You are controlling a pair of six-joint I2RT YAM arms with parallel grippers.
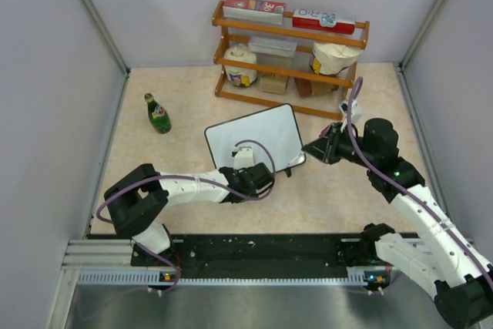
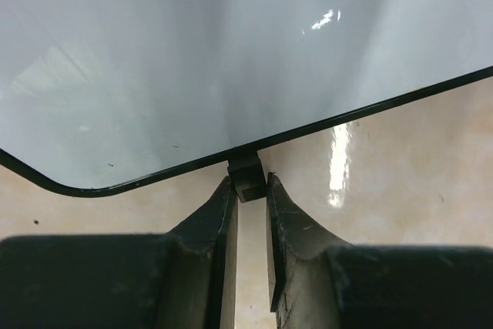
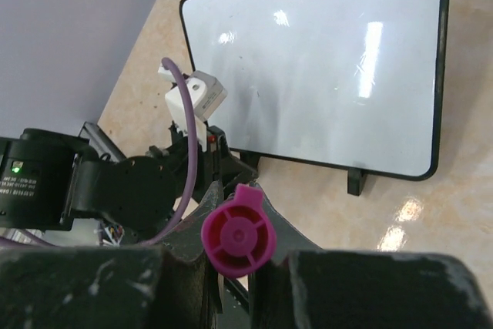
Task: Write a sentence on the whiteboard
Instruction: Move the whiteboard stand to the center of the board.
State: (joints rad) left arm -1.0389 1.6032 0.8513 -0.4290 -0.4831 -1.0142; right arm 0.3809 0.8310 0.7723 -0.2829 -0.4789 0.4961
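Observation:
My left gripper holds the crooked board by its foot (image 2: 246,179), and next it will drag the board back toward the table's near edge and to the right in the overhead view.
The whiteboard (image 1: 258,135) lies tilted at the table's middle, and its white face (image 3: 323,59) is bare, with no sentence in view. My left gripper (image 2: 248,186) is shut on the small black foot (image 2: 246,179) under the board's near edge (image 2: 192,59). From above, that left gripper (image 1: 245,166) sits at the board's near-left side. My right gripper (image 3: 240,198) is shut on a magenta marker (image 3: 237,238), whose butt end faces the camera. From overhead, the right gripper (image 1: 320,148) hovers just off the board's right edge.
A green bottle (image 1: 158,113) stands left of the board. A wooden rack (image 1: 289,36) with boxes and jars lines the back. Grey walls close in both sides. A second black foot (image 3: 356,179) sticks out under the board's edge.

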